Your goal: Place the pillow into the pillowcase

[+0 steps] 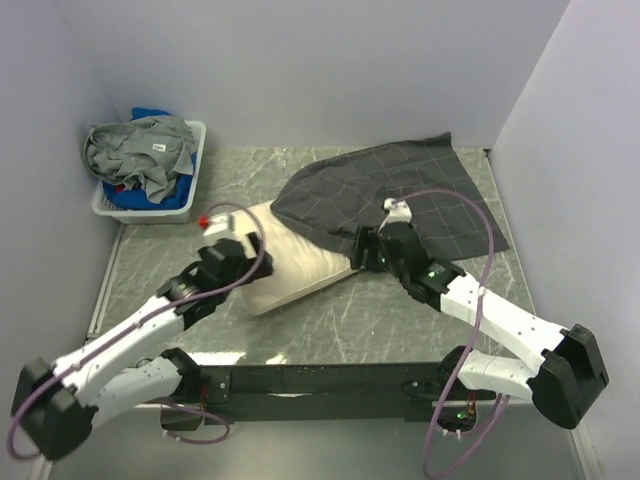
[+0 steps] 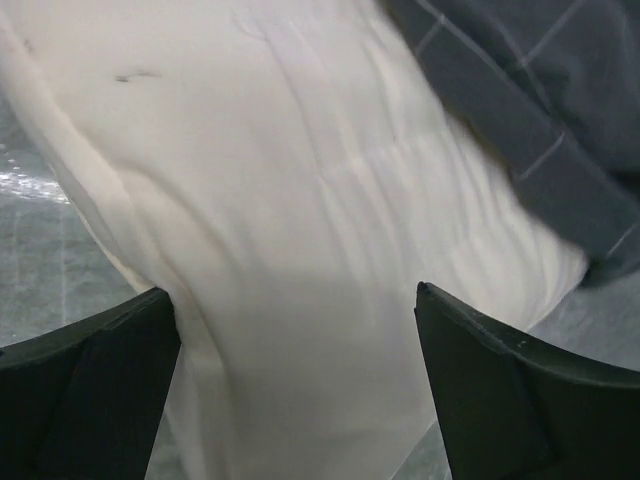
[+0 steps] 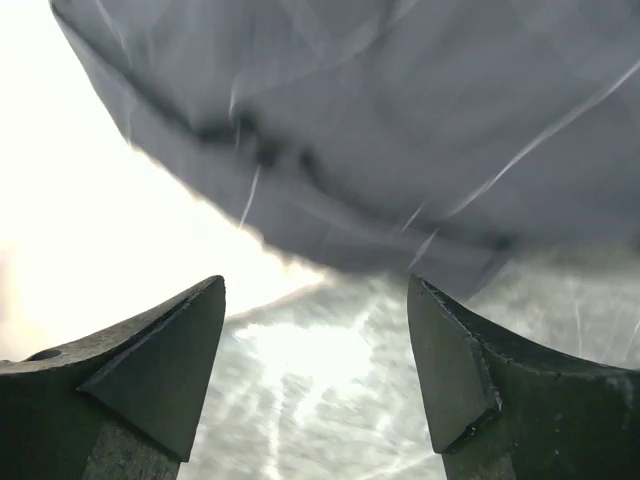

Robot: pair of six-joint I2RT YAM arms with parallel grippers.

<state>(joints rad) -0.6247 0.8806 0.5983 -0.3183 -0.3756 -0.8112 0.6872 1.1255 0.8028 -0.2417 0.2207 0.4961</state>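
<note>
I will next move my left gripper across and down onto the pillow's near edge beside the pillowcase, because that uncovered edge is to the gripper's right in the top view.
The cream pillow [image 1: 290,265] lies on the marble table, its far right end under the edge of the dark grid-patterned pillowcase [image 1: 400,195]. My left gripper [image 1: 243,250] is open at the pillow's near left end; in the left wrist view [image 2: 295,300] the pillow [image 2: 300,200] fills the space between the fingers and the pillowcase [image 2: 540,100] covers its top right. My right gripper [image 1: 365,250] is open and empty at the pillowcase's near edge; in the right wrist view [image 3: 315,290] the pillowcase [image 3: 400,120] hangs just ahead, with the pillow [image 3: 80,230] to the left.
A white basket [image 1: 196,165] of grey and blue clothes stands at the back left. White walls close in the table on three sides. A dark rail [image 1: 320,380] runs along the near edge between the arm bases.
</note>
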